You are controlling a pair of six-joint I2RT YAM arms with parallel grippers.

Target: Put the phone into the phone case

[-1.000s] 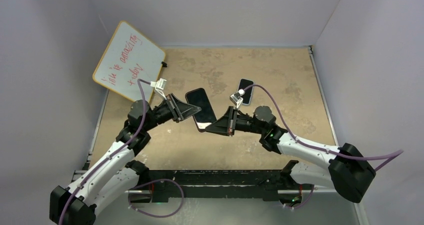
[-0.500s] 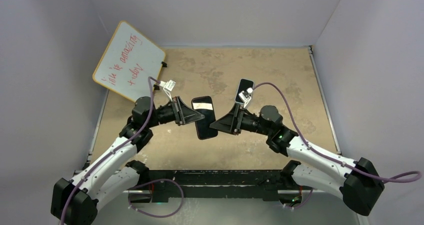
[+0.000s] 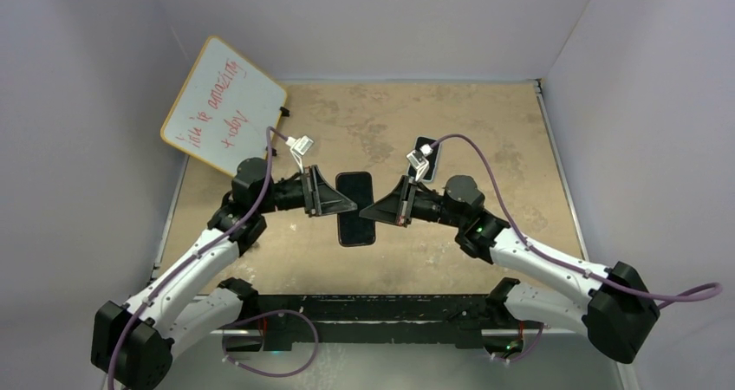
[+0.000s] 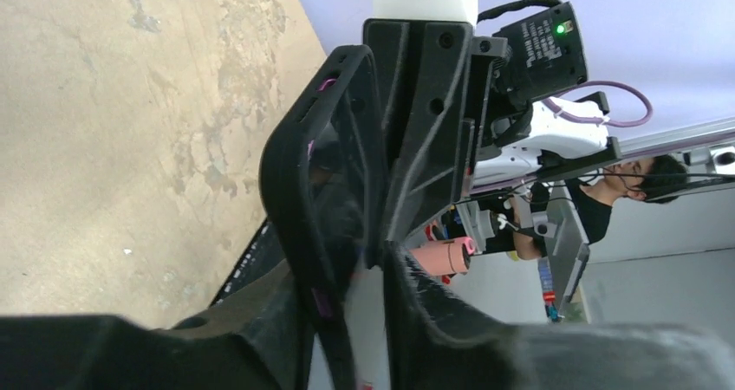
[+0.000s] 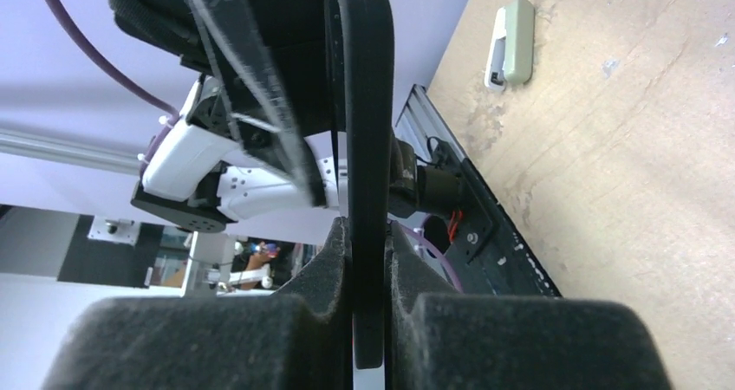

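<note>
My right gripper has the phone [image 3: 354, 204] in the black case and should carry it outward and down to release it on the bare tabletop beside the other phone, since it's clear there.
The phone in the black case [image 3: 354, 204] hangs above the table's middle, held edge-on between both grippers. My left gripper [image 3: 346, 208] is shut on its left side. In the left wrist view the case [image 4: 322, 173] runs up between the fingers of that gripper [image 4: 364, 277], rim and cut-outs showing. My right gripper [image 3: 367, 211] is shut on the right side. Its pads [image 5: 325, 260] pinch the thin case edge [image 5: 360, 130] in the right wrist view. The other phone [image 3: 428, 146] lies flat on the table behind the right wrist, partly hidden by the wrist camera.
A whiteboard [image 3: 224, 104] with red writing leans at the back left corner. A small pale oblong object [image 5: 511, 30] lies on the table in the right wrist view. The table's metal front rail [image 3: 373, 308] runs between the arm bases.
Both grippers have turned the case from a tilt to pointing straight away from the bases. Both wrists have shifted a little, one on each side of it. The other phone has not moved.
</note>
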